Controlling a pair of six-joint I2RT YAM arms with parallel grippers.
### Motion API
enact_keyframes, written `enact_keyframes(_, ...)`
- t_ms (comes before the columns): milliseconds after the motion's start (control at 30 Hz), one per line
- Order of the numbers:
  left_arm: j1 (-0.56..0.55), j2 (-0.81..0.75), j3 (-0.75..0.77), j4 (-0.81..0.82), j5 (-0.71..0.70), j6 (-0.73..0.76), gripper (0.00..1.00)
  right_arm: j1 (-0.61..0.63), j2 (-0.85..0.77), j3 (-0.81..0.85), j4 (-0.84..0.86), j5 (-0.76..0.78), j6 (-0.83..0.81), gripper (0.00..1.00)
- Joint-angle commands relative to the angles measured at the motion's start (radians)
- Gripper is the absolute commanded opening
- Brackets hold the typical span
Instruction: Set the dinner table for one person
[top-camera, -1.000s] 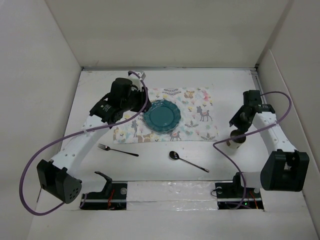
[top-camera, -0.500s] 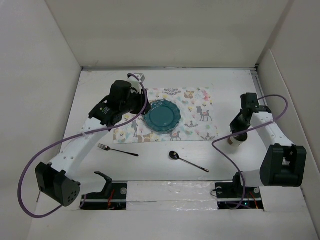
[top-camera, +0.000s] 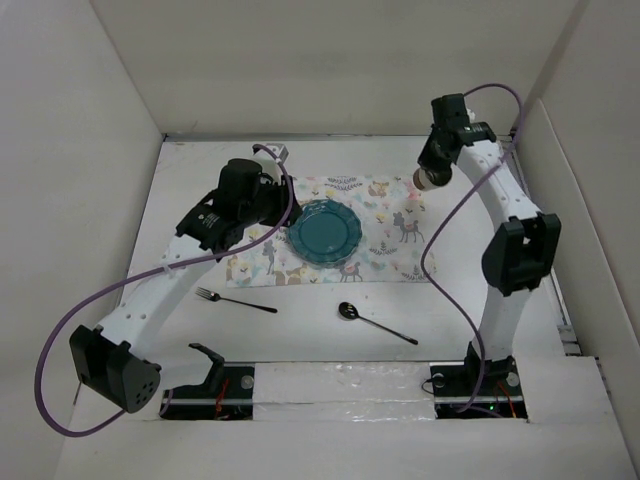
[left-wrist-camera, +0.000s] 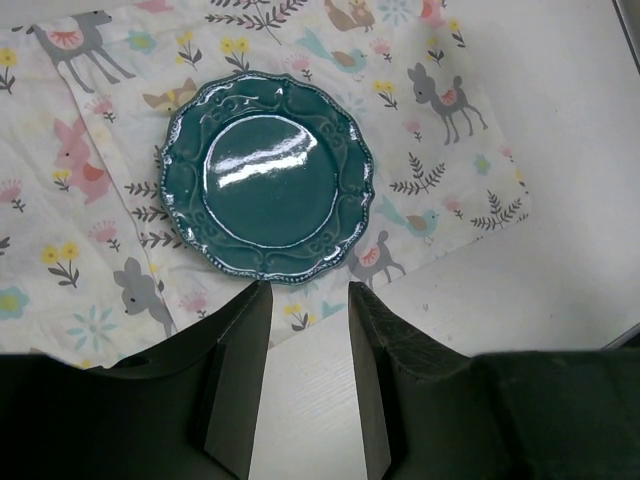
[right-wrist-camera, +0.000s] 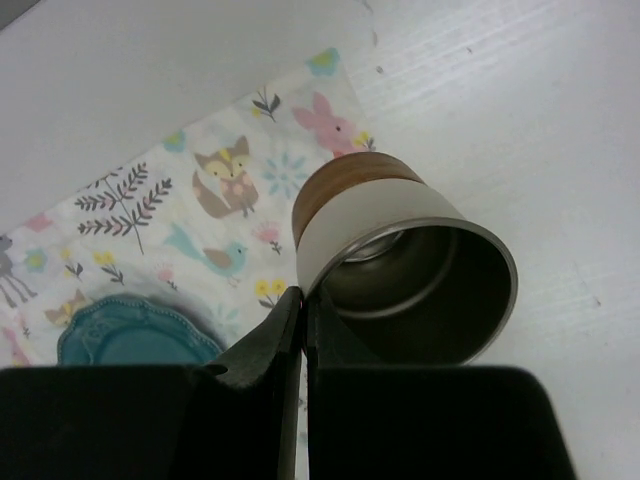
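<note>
The placemat's fox corner (top-camera: 398, 190) (right-wrist-camera: 285, 176) is below the right gripper, to its left in the top view, so the robot should shift and lower the still-raised cup with that gripper next, to let go of the cup's rim.
The white dinner table (top-camera: 330, 345) carries a pastel animal placemat (top-camera: 400, 215) with a teal plate (top-camera: 325, 232) on it. My right gripper (top-camera: 432, 176) is shut on the rim of a white cup (top-camera: 428, 181) with a wooden base, held tilted in the air over the placemat's far right corner. In the right wrist view one finger is inside the cup (right-wrist-camera: 400, 250) and one outside, at the gripper (right-wrist-camera: 304, 300). My left gripper (top-camera: 272, 192) is open and empty, raised left of the plate. In the left wrist view the gripper (left-wrist-camera: 308, 290) sits near the plate (left-wrist-camera: 268, 175).
A fork (top-camera: 235, 300) lies on the table in front of the placemat's left part. A spoon (top-camera: 375, 322) lies in front of its middle. White walls enclose the table on the left, back and right.
My right arm has lifted the cup from the table's right side and carried it away and leftward to the placemat's far right corner. The left arm has barely moved.
</note>
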Motion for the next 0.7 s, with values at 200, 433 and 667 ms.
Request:
enact_keyframes(200, -0.003, -0.016, 0.062, 0.016, -0.052, -0.019, 0.34, 0.032, 0.32, 0.411, -0.118, 0.023, -0.095, 0.0)
enact_keyframes(433, -0.003, 0.01, 0.06, 0.036, -0.05, -0.033, 0.34, 0.05, 0.435, 0.514, -0.157, 0.008, -0.118, 0.0)
enact_keyframes(667, -0.003, 0.036, 0.063, 0.036, -0.056, -0.031, 0.34, 0.07, 0.464, 0.533, -0.163, -0.004, -0.117, 0.0)
